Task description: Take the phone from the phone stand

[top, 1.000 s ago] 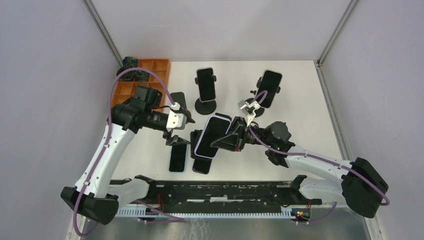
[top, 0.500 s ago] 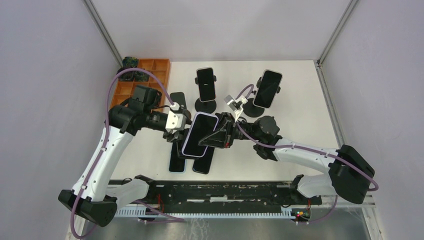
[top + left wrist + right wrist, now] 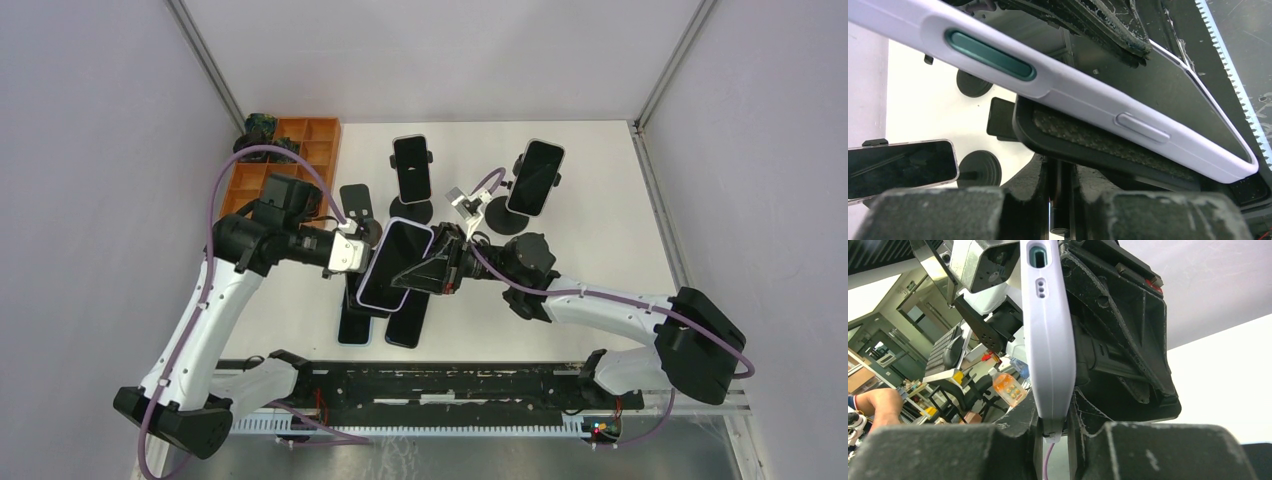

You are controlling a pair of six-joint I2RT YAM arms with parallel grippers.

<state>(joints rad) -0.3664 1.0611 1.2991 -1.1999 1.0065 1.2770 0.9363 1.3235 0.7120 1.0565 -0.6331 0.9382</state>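
I will next pull my right gripper away from the stand, tilt it downward and bring the phone down beside the dark phones, where the table is bare.
A phone [image 3: 393, 265] in a pale lilac case hangs above the table between both arms, still lying in the black phone stand [image 3: 1083, 140]. My right gripper [image 3: 432, 272] is shut on the phone's right long edge; in the right wrist view the phone [image 3: 1048, 340] stands edge-on between the fingers. My left gripper [image 3: 364, 252] comes from the left, mostly hidden under the phone. In the left wrist view the left gripper [image 3: 1061, 200] is shut on the stand's dark stem, under the padded cradle.
Two more phones on stands [image 3: 412, 168] [image 3: 535, 178] are at the back of the table. Dark phones [image 3: 357, 322] [image 3: 408, 325] lie flat beneath the held one. An orange compartment tray [image 3: 290, 150] sits at the back left.
My right arm carried the phone and stand leftward to the left gripper. The left gripper's jaws, wide a second ago, have shut on the stand's stem.
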